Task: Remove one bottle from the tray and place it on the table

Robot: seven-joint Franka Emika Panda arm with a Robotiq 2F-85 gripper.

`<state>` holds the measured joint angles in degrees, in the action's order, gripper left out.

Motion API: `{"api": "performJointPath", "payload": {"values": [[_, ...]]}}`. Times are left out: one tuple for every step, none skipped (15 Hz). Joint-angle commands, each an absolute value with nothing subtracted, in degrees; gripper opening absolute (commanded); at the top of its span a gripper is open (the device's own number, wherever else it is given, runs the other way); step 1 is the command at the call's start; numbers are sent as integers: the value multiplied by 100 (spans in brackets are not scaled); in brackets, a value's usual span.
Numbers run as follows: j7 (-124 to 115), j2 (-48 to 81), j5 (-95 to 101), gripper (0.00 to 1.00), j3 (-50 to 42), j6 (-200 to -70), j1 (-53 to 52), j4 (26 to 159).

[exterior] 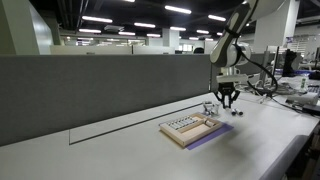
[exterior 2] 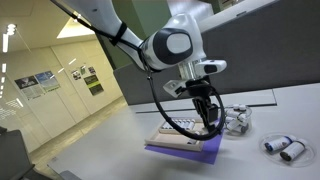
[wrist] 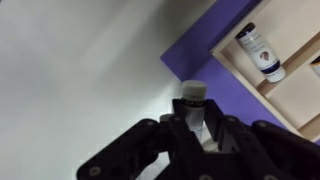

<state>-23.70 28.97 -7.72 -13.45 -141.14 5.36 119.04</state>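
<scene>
My gripper shifts away from the tray (exterior: 186, 128) and down onto that table next.
The tan tray (exterior: 186, 128) with rows of small pale vials lies on a purple sheet (exterior: 215, 134) on the light-grey table (exterior: 120, 150). It also shows in an exterior view (exterior 2: 185, 138) and at the wrist view's right edge (wrist: 290, 95), where one vial with a white label (wrist: 260, 52) lies in it. My gripper (exterior: 228, 103) hangs just beyond the tray's far end, above the table. In the wrist view the gripper (wrist: 195, 125) is shut on a small bottle with a grey cap (wrist: 192, 100), held over the edge of the purple sheet (wrist: 205, 50).
A dark grey partition wall (exterior: 90, 85) runs along the back of the table. Small white and dark objects (exterior 2: 282, 147) and a cluster of little items (exterior 2: 237, 121) lie on the table near the tray. Cables and equipment (exterior: 285, 90) sit at the far end.
</scene>
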Motion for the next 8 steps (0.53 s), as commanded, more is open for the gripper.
{"api": "performJointPath", "payload": {"values": [[-2423,3025,-739,5,-1433,-14350,667,12025],[-2440,3087,-722,5,-1458,-14529,666,12084],[-2440,3146,-725,5,-1469,-14706,668,12133],[-2410,3214,-741,5,-1461,-14892,668,12182],[-2393,3291,-788,5,-1437,-15061,673,12222],[-2411,3383,-785,5,-1449,-15205,642,12248],[-2412,3470,-806,5,-1443,-15303,630,12262],[-2420,3548,-810,5,-1452,-15381,606,12262]]}}
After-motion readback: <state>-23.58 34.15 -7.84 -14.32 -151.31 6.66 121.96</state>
